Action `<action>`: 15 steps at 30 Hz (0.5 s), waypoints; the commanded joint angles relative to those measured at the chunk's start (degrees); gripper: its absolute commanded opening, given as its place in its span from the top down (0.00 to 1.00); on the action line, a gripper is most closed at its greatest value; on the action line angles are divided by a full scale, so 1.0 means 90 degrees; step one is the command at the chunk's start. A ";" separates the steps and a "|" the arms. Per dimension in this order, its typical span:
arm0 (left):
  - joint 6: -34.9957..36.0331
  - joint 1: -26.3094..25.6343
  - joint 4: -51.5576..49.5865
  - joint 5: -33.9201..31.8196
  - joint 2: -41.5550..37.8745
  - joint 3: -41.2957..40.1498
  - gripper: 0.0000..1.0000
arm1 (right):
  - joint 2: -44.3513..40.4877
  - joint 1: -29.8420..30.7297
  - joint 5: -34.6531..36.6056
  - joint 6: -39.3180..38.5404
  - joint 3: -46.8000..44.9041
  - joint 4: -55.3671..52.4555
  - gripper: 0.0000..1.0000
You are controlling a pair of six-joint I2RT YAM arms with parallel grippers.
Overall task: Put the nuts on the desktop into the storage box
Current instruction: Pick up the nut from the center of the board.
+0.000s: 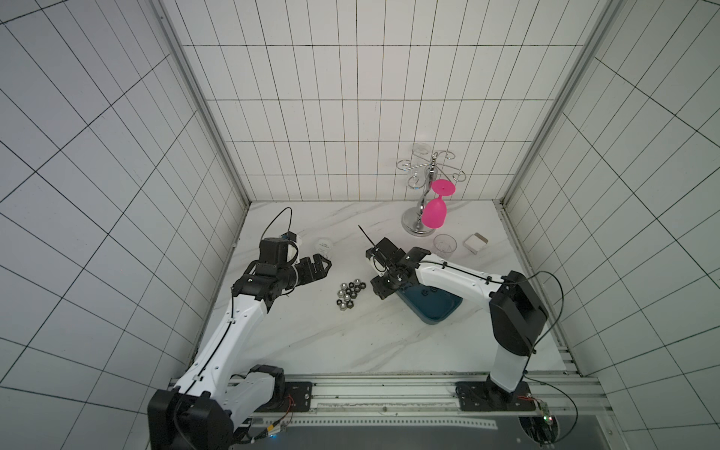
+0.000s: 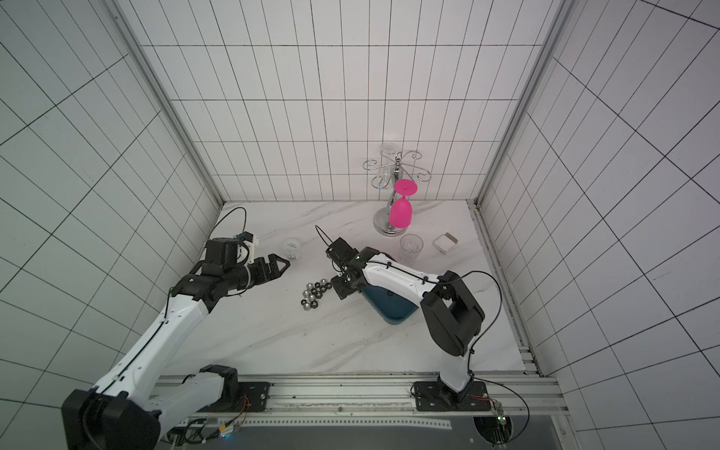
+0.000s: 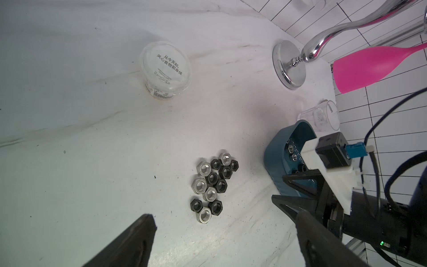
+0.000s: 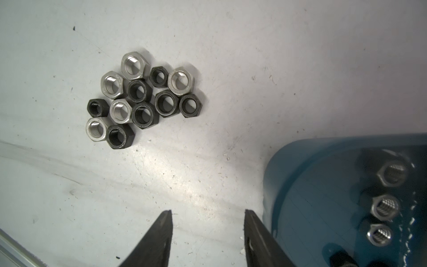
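Note:
The black nut at the cluster's end (image 1: pixel 363 285) is the nearest one to the box. My right gripper should move away from the storage box (image 1: pixel 438 316) and down onto that nut next.
Several small silver and black nuts (image 1: pixel 348 296) (image 2: pixel 315 295) lie clustered on the white marble desktop (image 1: pixel 350 343); both wrist views show the nuts too (image 3: pixel 213 187) (image 4: pixel 143 99). To their right is the teal storage box (image 1: pixel 438 316) (image 2: pixel 393 315) (image 4: pixel 312 185), partly under my right arm, with three silver nuts (image 4: pixel 384 208) inside. My right gripper (image 1: pixel 380 295) (image 4: pixel 208 211) points down between cluster and box, open and empty. My left gripper (image 1: pixel 326 263) (image 3: pixel 224 216) hovers left of the cluster, open and empty.
A clear lidded jar (image 1: pixel 324 246) (image 3: pixel 166 69) sits behind the nuts. At the back right stand a chrome glass rack (image 1: pixel 419 228) with a hanging pink goblet (image 1: pixel 434 213), a clear cup (image 1: pixel 445 246) and a small white box (image 1: pixel 475 243). Tiled walls enclose three sides.

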 commanded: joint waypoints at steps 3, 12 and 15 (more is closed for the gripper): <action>0.0086 0.0048 -0.0078 0.0066 -0.0197 -0.0154 0.02 | 0.0618 0.0072 -0.0134 -0.0241 0.0487 -0.0125 0.48; 0.0234 0.0128 -0.0212 0.0026 -0.0319 -0.0163 0.02 | 0.1623 0.0077 -0.0212 -0.0413 0.1308 -0.0331 0.48; 0.0253 0.0167 -0.0188 0.0029 -0.0301 -0.0210 0.02 | 0.1852 0.0082 -0.0213 -0.0438 0.1574 -0.0403 0.48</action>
